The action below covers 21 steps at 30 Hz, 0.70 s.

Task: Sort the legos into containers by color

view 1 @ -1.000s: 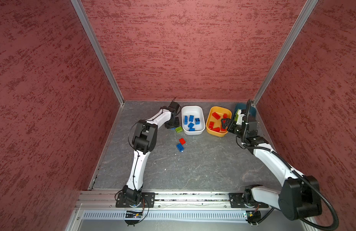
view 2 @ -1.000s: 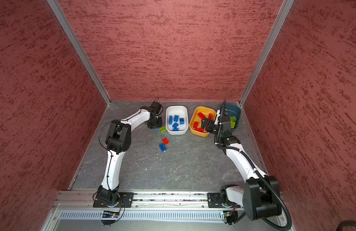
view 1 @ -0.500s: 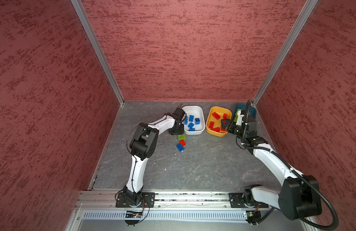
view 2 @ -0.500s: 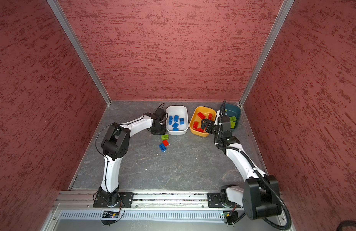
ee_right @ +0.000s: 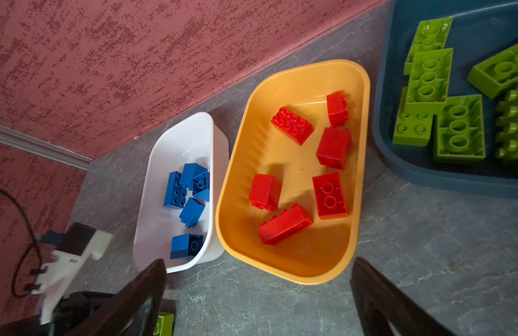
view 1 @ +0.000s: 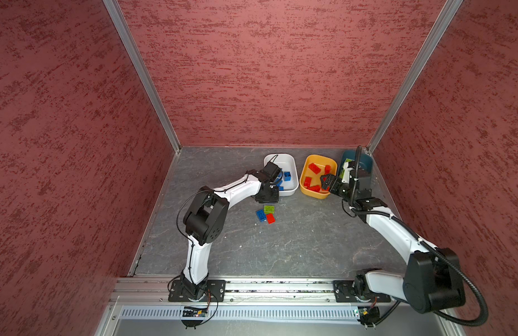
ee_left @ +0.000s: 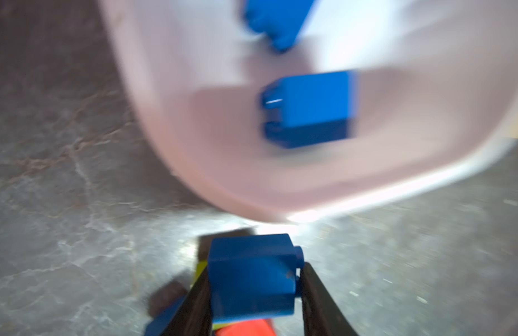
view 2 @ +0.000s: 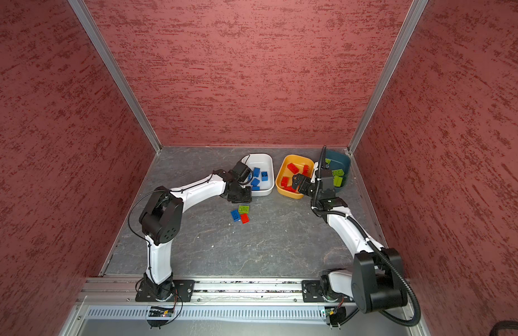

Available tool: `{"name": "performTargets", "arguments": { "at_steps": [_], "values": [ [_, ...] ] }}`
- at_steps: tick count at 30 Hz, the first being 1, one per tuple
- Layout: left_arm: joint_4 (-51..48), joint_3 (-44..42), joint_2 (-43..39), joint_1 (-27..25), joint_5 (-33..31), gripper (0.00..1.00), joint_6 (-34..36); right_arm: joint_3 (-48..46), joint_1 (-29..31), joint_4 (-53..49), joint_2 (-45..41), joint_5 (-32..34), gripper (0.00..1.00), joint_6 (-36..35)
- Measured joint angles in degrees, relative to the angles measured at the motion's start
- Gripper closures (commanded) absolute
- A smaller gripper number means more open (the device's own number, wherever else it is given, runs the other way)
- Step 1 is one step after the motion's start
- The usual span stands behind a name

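My left gripper moves outward past the near rim of the white container next, over the inside of the container, and releases the blue lego there, since blue legos lie inside.
My left gripper [ee_left: 253,279] is shut on a blue lego [ee_left: 252,276], held just outside the near wall of the white container [ee_left: 281,200]; in a top view it [view 1: 270,192] is at that tub's front left corner. Several blue legos [ee_right: 188,189] lie in the white container [ee_right: 153,203], red ones [ee_right: 292,125] in the yellow-orange container [ee_right: 286,270], green ones [ee_right: 429,75] in the teal container [ee_right: 397,163]. My right gripper [ee_right: 257,305] is open and empty, at the yellow tub's front right edge [view 1: 327,183].
A green brick [view 1: 269,208], a blue brick [view 1: 261,215] and a red brick [view 1: 270,218] lie together on the grey floor in front of the white tub. Red walls close the cell on three sides; the tubs stand along the back wall.
My left gripper has swung from the white tub's back left side to its front left corner. The loose green brick has shifted closer to the red and blue ones. The right arm is still.
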Motion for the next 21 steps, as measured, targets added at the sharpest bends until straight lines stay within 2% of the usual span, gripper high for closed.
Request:
{"name": "performTargets", "arguments": {
  "at_steps": [5,11,13,15,17,21],
  "values": [
    [1.44,8.74,0.13,0.59,-0.07,0.72,1.46,0.00,0.52,-0.02,0.33,-0.20,0.01,-0.20],
    [0.85,24.37,9.20,2.38,-2.23,0.64,3.67,0.02,2.84,-0.50,0.74,-0.37,0.01,-2.14],
    [-0.98,29.92,13.77,2.82,-2.97,0.53,4.42,0.02,4.20,-1.03,0.85,-0.35,0.01,-3.17],
    [-3.76,36.02,18.73,3.17,-3.89,0.29,5.33,0.02,5.81,-1.62,0.96,-0.37,0.01,-4.46],
    [-5.84,39.39,21.29,3.32,-4.28,0.13,6.21,0.02,7.41,-1.84,1.09,-0.46,0.01,-5.90],
    [-8.24,39.60,20.61,3.34,-4.90,0.03,7.48,0.02,11.69,-1.64,2.69,-0.81,0.01,-10.12]
  ]
}}
